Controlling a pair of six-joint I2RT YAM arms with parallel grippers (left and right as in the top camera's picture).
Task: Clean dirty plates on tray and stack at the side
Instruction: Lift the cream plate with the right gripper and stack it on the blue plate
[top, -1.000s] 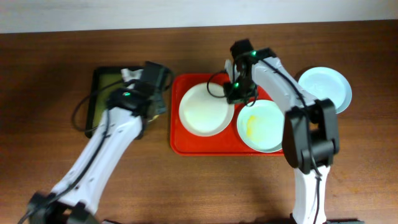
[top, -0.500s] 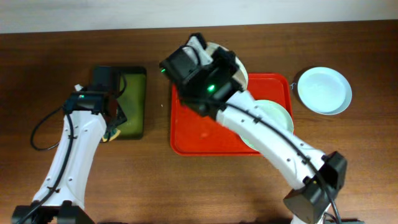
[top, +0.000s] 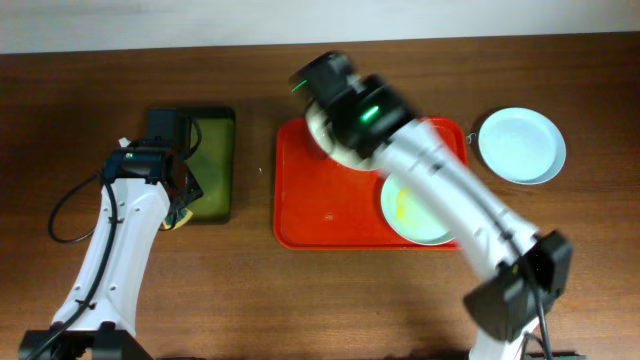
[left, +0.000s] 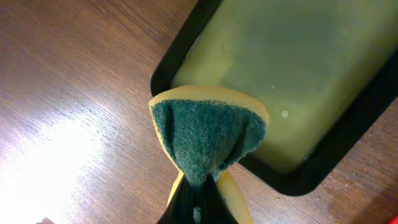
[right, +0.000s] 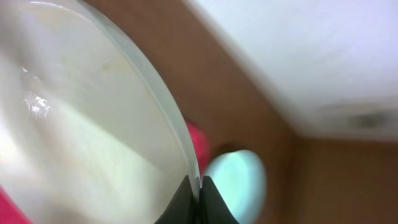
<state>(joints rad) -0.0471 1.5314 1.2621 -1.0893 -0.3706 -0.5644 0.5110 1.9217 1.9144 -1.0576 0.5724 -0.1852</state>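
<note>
My right gripper swings to the right in the overhead view next, then down over the light blue plate atop the table, since the side stack starts there.
My right gripper (right: 200, 186) is shut on the rim of the cream-white plate (right: 81, 143) and holds it tilted in the air above the back of the red tray (top: 325, 215). In the overhead view only a sliver of that plate (top: 335, 150) shows under the arm. A mint-green plate with a yellow smear (top: 415, 205) lies on the tray's right side. A light blue plate (top: 520, 145) lies on the table to the right, and also shows in the right wrist view (right: 239, 180). My left gripper (left: 199, 199) is shut on a green and yellow sponge (left: 208, 137).
A dark green tray (top: 210, 165) lies left of the red tray, and the sponge hangs over its near corner (left: 292, 81). The table is brown wood. My raised right arm hides the back middle of the red tray from above.
My right arm lifted the cream-white plate off the tray. My left arm drew back with the sponge from beside the red tray to the dark green tray.
</note>
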